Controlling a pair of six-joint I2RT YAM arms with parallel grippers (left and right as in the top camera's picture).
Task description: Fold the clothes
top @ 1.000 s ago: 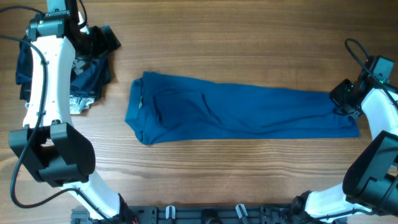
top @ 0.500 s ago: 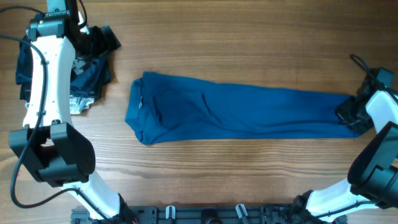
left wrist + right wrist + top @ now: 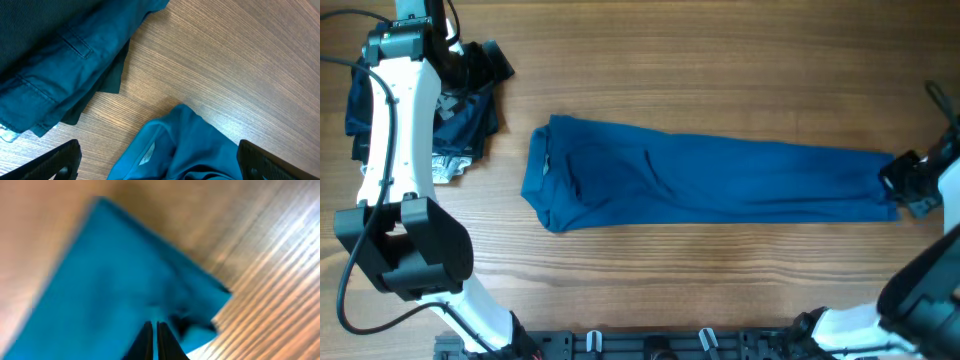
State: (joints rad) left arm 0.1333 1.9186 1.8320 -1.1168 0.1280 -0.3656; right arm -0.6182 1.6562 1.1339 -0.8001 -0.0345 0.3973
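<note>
The shirt's corner lies bunched. My right gripper will next move toward the collar end and back to the shirt's near edge point(image 3: 881, 214) point(image 3: 186, 339), and then it will open.
The medium-blue polo shirt point(image 3: 700, 185) lies on the wooden table as a long strip, folded lengthwise, with its collar end at the left. My right gripper point(image 3: 905, 186) is at the shirt's right end. In the right wrist view its fingers point(image 3: 154, 336) are shut on the shirt's fabric point(image 3: 110, 280) near a corner; that view is blurred. My left gripper point(image 3: 470, 62) is at the far left, above the pile of other garments. Its fingers point(image 3: 160, 167) are wide open and empty, and the shirt's collar end with its label point(image 3: 170, 145) shows between them.
A pile of darker navy, black and grey garments point(image 3: 460, 125) lies at the back left, under my left arm. It also shows in the left wrist view point(image 3: 60, 55). Bare wood point(image 3: 720, 70) surrounds the shirt. The arm bases stand along the front edge.
My right gripper has moved right and slightly toward the front, holding the shirt's right end and drawing the strip out. The left arm has not moved.
</note>
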